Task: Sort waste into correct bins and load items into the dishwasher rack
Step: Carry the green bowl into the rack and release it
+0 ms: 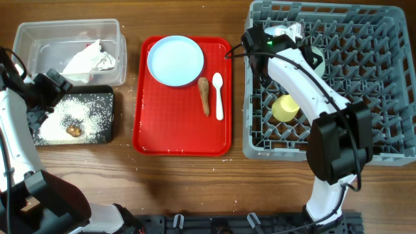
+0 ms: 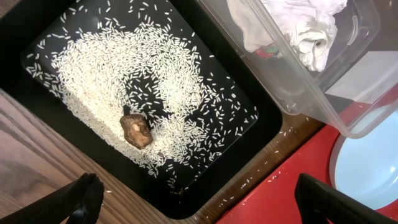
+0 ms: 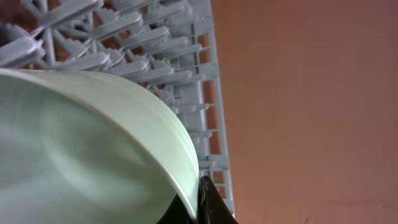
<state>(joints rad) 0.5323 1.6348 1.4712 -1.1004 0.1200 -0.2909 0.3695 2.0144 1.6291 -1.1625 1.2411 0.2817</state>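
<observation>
My right gripper shifts the pale green bowl (image 1: 317, 60) outward to the rack's far wires next and releases the bowl's rim, as those pegs lie outward of it.
My left gripper (image 1: 49, 88) (image 2: 205, 205) is open and empty over the near corner of the black tray (image 1: 109, 97) (image 2: 31, 25). The tray holds rice grains (image 1: 88, 107) (image 2: 106, 74) and a brown food lump (image 1: 75, 130) (image 2: 137, 130). The clear tub (image 1: 39, 32) (image 2: 348, 112) holds white tissue (image 1: 88, 58) (image 2: 305, 31) and a bit of red wrapper (image 2: 267, 51). My right gripper (image 1: 302, 49) (image 3: 205, 199) is shut on the rim of the pale green bowl (image 1: 317, 60) (image 3: 81, 143) inside the rack (image 1: 377, 130) (image 3: 186, 62). A yellow cup (image 1: 285, 108) lies in the rack. The pale blue bowl is on the red tray.
The red serving tray (image 1: 169, 123) (image 2: 286, 193) in the middle holds the pale round plate (image 1: 175, 60) (image 2: 373, 162), the brown root stick (image 1: 205, 95) and the white spoon (image 1: 218, 97). Loose grains lie on the wood between the black tray and the red tray.
</observation>
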